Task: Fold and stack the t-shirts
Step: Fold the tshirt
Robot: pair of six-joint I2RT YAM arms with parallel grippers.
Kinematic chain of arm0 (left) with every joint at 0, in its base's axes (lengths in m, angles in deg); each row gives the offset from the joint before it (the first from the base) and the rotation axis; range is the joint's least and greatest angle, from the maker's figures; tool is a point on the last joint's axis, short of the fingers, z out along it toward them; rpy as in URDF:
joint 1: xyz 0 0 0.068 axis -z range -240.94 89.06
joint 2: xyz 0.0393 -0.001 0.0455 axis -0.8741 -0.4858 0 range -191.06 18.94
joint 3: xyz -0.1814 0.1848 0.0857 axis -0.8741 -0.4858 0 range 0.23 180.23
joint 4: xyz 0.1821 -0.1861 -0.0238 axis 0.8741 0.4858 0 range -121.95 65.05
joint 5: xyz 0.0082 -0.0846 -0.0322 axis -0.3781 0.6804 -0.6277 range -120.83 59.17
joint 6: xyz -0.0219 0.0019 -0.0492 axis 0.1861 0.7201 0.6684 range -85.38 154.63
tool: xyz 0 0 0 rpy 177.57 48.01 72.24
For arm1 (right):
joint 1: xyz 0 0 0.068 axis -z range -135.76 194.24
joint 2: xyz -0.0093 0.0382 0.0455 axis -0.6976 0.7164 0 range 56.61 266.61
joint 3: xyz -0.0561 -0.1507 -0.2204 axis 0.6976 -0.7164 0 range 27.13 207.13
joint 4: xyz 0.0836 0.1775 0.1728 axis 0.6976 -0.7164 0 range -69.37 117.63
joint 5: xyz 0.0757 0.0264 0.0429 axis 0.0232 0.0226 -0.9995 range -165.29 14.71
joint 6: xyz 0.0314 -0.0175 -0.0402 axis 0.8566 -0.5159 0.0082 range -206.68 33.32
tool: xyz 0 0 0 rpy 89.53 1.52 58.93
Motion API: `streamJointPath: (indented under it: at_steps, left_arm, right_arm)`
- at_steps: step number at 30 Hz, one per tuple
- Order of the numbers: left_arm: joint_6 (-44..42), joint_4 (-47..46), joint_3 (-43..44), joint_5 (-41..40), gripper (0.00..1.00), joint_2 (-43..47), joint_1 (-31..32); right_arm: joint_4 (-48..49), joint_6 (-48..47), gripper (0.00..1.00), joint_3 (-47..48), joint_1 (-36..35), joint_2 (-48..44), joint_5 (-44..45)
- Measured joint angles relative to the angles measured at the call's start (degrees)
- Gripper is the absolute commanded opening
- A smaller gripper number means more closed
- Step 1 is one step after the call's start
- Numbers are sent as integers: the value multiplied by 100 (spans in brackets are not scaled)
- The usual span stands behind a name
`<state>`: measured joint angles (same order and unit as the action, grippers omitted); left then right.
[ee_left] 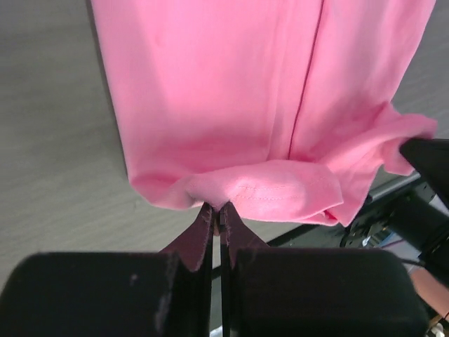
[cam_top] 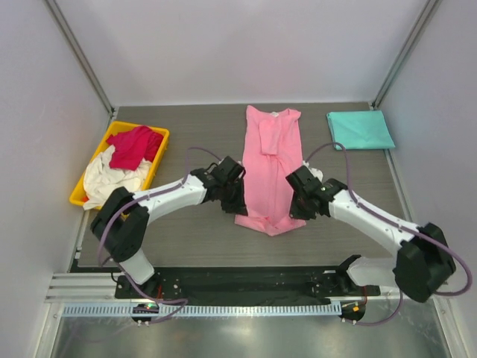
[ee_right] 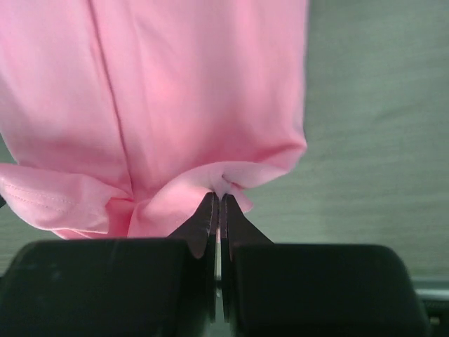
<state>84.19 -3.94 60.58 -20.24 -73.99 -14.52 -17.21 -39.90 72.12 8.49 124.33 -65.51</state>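
The pink t-shirt still lies full length. My right gripper will next carry its hem corner outward over the t-shirt onto the t-shirt's far part (cam_top: pixel 295 144) and let go of it.
The pink t-shirt (cam_top: pixel 270 168) lies lengthwise in a narrow folded strip at the table's middle. My left gripper (cam_top: pixel 237 210) is shut on its near left hem corner (ee_left: pixel 210 193). My right gripper (cam_top: pixel 298 212) is shut on its near right hem corner (ee_right: pixel 224 181). Both corners are pinched and lifted a little off the table. The teal t-shirt (cam_top: pixel 361 130) lies folded at the back right. The crimson t-shirt (cam_top: pixel 134 145) and the cream white t-shirt (cam_top: pixel 112 180) lie crumpled in the yellow bin (cam_top: pixel 160 138).
The yellow bin sits at the table's left edge. Grey walls and metal frame posts (cam_top: pixel 82 56) enclose the table on three sides. A black rail (cam_top: pixel 246 287) runs along the near edge by the arm bases.
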Motion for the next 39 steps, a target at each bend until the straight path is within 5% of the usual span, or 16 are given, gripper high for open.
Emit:
streamJointPath:
  at_steps: [8,20,39]
  left_arm:
    - [-605,352,1464,17,0,-1268,-664]
    - [-1202,702,3644,125,0,-2529,-1137]
    - [-1250,-328,4505,761,0,-3530,-1904]
  right_arm:
    - [551,-1187,1,1381,682,2009,81]
    - [785,-2238,1,2846,1784,3018,-507]
    - [890,-2601,1,4669,2684,4450,-1545]
